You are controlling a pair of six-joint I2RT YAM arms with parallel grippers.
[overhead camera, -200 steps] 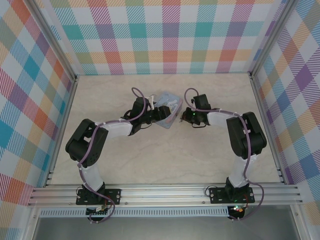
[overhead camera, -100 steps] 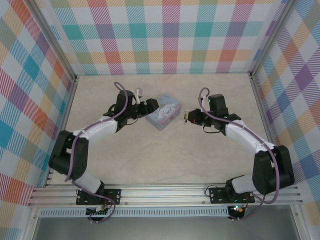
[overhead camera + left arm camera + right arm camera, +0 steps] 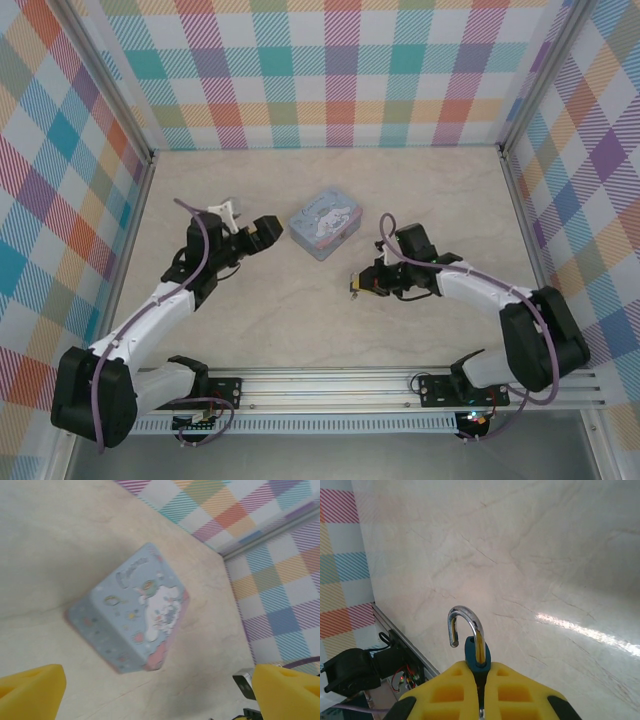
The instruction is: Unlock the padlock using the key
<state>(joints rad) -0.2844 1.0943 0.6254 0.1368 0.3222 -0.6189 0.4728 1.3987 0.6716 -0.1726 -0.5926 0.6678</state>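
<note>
My right gripper should move down next and let go of the opened padlock, because the bare tabletop on the near side of the tin is clear below my gripper.
My right gripper point(image 3: 479, 669) is shut on the padlock point(image 3: 477, 655). Its dark teal body is pinched between the yellow pads. The silver shackle point(image 3: 466, 618) stands swung open, its free end out of the body. From above, the right gripper point(image 3: 361, 283) hovers over the middle of the table with the padlock point(image 3: 353, 285) at its tip. My left gripper point(image 3: 248, 223) is open to the left of the tin, with nothing between its yellow fingers point(image 3: 31, 690). The key is hidden.
A light-blue cartoon-printed tin box point(image 3: 324, 222) lies flat on the table between the arms, also seen ahead of the left gripper point(image 3: 131, 607). Checked walls enclose the table. A metal rail point(image 3: 330, 385) runs along the near edge.
The left gripper has opened and pulled back to the left, away from the tin. The right arm has carried the padlock down toward the near middle of the table.
</note>
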